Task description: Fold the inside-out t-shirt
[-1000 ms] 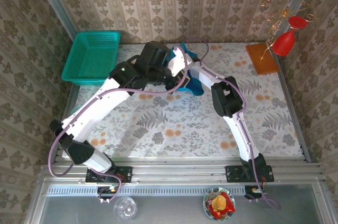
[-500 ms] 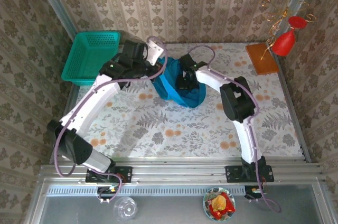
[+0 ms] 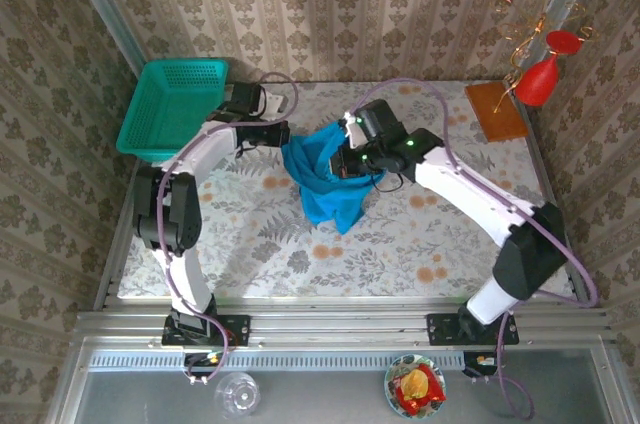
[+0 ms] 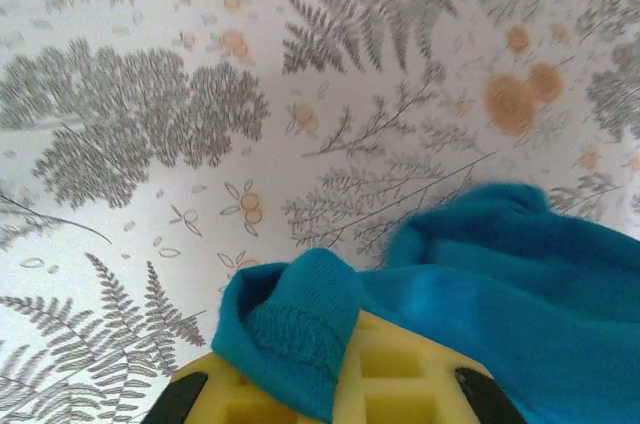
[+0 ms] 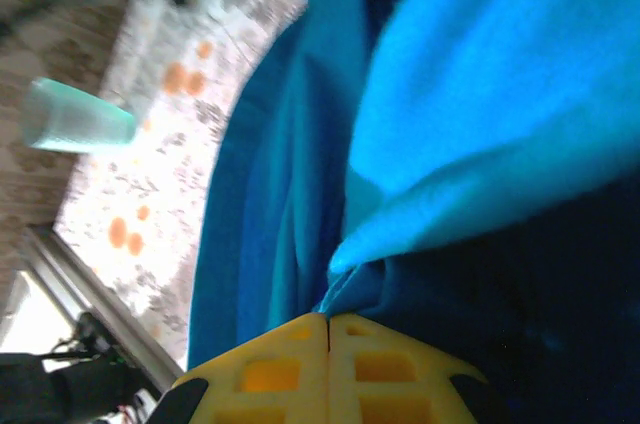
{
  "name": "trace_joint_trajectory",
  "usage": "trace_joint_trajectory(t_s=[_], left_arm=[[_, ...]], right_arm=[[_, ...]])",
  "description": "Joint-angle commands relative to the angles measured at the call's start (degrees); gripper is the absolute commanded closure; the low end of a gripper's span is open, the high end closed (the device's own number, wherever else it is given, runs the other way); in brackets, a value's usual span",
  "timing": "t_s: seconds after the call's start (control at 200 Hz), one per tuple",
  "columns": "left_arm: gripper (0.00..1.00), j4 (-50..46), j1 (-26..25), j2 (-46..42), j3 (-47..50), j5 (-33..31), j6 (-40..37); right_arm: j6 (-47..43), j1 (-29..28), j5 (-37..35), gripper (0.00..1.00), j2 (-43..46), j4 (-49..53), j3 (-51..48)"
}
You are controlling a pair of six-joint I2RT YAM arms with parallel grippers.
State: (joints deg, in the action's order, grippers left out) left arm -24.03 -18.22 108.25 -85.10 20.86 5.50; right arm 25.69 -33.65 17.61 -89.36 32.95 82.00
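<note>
The bunched shirt needs to be spread next, so I should pull my right gripper away from the basket, back and down, and let go of the shirt on the tablecloth below the gripper.
The inside-out t-shirt is a bunched blue-teal cloth held up over the middle of the table between both grippers, its lower part sagging toward the front. My left gripper is shut on its left edge; in the left wrist view a ribbed hem lies over the yellow pads of that gripper. My right gripper is shut on the shirt's right side. The right wrist view has that gripper's pads pressed together on a fold of the t-shirt.
A teal mesh basket stands at the back left. At the back right are a brown board and a wire stand with a red glass. A pale green cup stands on the tablecloth. A glass and a bowl sit below the rail.
The two arms have swung apart, left gripper toward the basket, right gripper to the middle. The right gripper has shut on the shirt, which now hangs bunched and sagging between them.
</note>
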Motion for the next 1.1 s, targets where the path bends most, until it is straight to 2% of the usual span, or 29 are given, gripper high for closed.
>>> trace_joint_trajectory(t_s=[0.0,0.095,0.24,0.395,0.585,0.765,0.88,0.9,0.92,1.005,1.045,1.095], left_arm=[[1.00,3.04,1.26,-0.58,2.98,1.81,3.05],[1.00,5.02,3.39,-1.05,6.70,2.85,5.22],[1.00,7.85,7.10,-3.99,13.11,3.17,7.58],[1.00,10.21,11.43,-8.17,18.77,3.66,9.80],[1.00,11.87,14.69,-14.68,23.49,2.53,11.76],[1.00,11.47,15.72,-21.19,26.22,1.59,13.43],[1.00,10.47,13.63,-24.52,28.09,5.66,13.47],[0.96,9.97,13.10,-25.00,28.14,6.34,13.21],[0.91,9.35,12.44,-25.45,28.12,6.64,12.76],[0.64,6.39,9.89,-26.76,26.82,7.19,9.91],[0.55,4.64,8.95,-26.86,25.50,7.05,8.32],[0.49,3.14,7.81,-26.82,23.72,6.76,6.46]], right_arm=[[0.50,0.34,0.88,1.00,6.03,-3.13,-0.08],[1.14,0.76,-0.78,1.00,11.50,-6.63,-1.75],[2.37,1.83,-12.02,1.00,18.78,-6.85,-4.77],[5.42,4.90,-18.39,1.00,26.99,-10.08,-11.89],[9.94,9.68,-28.18,1.00,32.35,-4.85,-20.22],[11.53,12.33,-30.09,1.00,30.97,-1.02,-27.15],[10.59,12.47,-23.04,1.00,27.29,-0.93,-30.41],[10.37,12.47,-21.89,1.00,26.57,-1.04,-30.92],[10.06,12.47,-20.71,0.95,25.72,-0.80,-31.16],[9.08,12.47,-19.36,0.58,22.23,1.33,-30.43],[8.73,12.47,-19.29,0.50,21.46,1.43,-30.16],[8.34,12.47,-19.02,0.46,20.87,1.17,-29.79]])
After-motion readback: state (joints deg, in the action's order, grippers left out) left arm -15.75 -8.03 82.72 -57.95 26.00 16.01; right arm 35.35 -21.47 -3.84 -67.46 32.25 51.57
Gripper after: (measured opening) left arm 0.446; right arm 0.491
